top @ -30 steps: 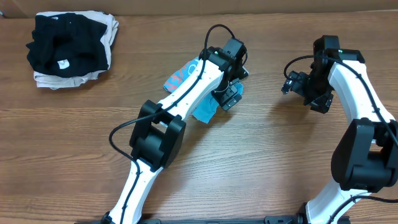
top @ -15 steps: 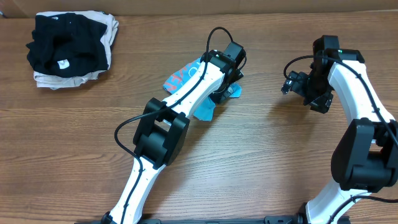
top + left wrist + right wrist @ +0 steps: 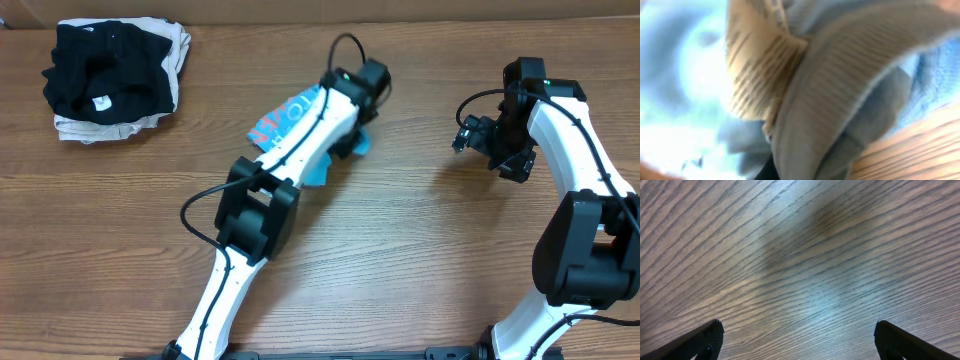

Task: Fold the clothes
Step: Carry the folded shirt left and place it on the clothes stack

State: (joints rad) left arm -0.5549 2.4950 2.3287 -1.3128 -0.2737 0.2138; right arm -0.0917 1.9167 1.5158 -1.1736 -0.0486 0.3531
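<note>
My left gripper will lift the collar left in the overhead view, over the black garment (image 3: 112, 72) on the stack, and release.
One of the clothes is a light sky-blue T-shirt (image 3: 283, 117), bunched at the table's middle with coral and white lettering facing up. My left arm lies across it, hiding most of the cloth. My left gripper (image 3: 350, 145) is at the shirt's right end, shut on the fabric. In the left wrist view the T-shirt (image 3: 850, 75) fills the frame, showing a ribbed collar band and a pale label (image 3: 757, 70); the fingers are buried in cloth. My right gripper (image 3: 470, 133) hangs well to the right over bare wood, open (image 3: 797, 330), with nothing between its fingertips (image 3: 705, 337).
A black garment with a white tag (image 3: 105, 75) lies on a beige folded garment (image 3: 172, 60) at the back left corner. The wooden table (image 3: 430, 230) stretches around both arms. My right arm's base stands at the front right.
My left gripper has shut on the T-shirt and pulled back and to the left, dragging the cloth with it. The right arm has not moved.
</note>
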